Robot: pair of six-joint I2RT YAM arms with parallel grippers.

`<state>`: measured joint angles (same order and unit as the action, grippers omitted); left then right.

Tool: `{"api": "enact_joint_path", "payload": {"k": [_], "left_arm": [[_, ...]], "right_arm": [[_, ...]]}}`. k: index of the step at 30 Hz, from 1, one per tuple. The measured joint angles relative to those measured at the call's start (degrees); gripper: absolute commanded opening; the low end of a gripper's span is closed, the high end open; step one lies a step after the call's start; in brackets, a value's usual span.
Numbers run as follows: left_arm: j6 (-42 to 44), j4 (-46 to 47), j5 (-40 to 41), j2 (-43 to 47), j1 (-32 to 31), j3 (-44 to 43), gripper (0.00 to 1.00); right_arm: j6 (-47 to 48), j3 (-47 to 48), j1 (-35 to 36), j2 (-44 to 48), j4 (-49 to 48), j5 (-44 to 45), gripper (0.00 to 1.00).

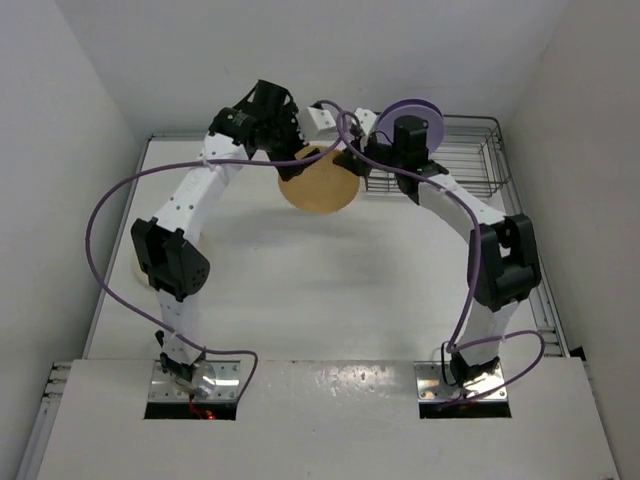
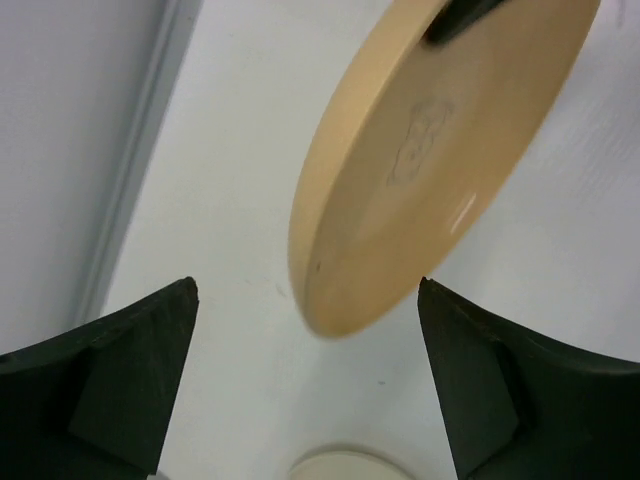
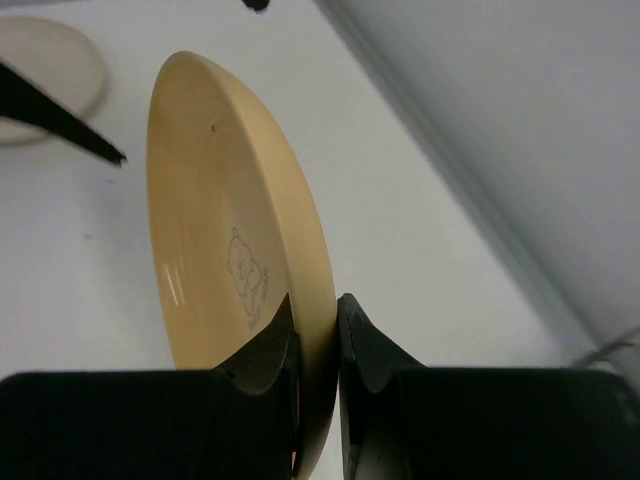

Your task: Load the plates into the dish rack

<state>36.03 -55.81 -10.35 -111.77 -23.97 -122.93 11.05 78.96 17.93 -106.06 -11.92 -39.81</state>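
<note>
I will take the on-edge plate to the rack with my right gripper and lower it in front of the lavender plate, because the rack is to the gripper's right in the top view.
My right gripper is shut on the rim of the orange-yellow plate and holds it on edge above the table, left of the dish rack. The plate has a small bear print. My left gripper is open; its fingers stand either side of the plate's far edge without touching it. A lavender plate stands upright in the rack behind my right wrist. The cream-white plate lies flat on the table. The rim of a second, darker purple plate shows just behind the lavender one in the rack.
The table is walled at the back and both sides; the rack stands in the back right corner. The left arm's elbow hangs over the table's left side, with purple cables looping off both arms.
</note>
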Motion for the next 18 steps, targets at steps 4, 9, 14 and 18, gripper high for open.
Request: {"api": "enact_joint_path", "payload": {"k": [4, 9, 14, 18], "left_arm": [[-3.5, 0.7, 0.2, 0.0, 4.3, -1.8, 1.00], [-9.3, 4.4, 1.9, 1.0, 16.3, 3.3, 1.00], [-13.2, 8.8, 5.8, 3.0, 27.5, 17.0, 1.00], [-14.9, 9.5, 9.7, 2.7, 35.9, 24.4, 1.00]], "right_arm": [[11.8, 5.2, -2.6, 2.2, 3.6, 3.6, 0.00], [26.7, 18.3, -9.4, 2.2, 9.3, 5.3, 0.00], [43.0, 21.4, -14.0, 2.3, 14.7, 8.9, 0.00], [52.4, 16.5, -13.7, 0.2, 12.9, 14.7, 0.00]]}}
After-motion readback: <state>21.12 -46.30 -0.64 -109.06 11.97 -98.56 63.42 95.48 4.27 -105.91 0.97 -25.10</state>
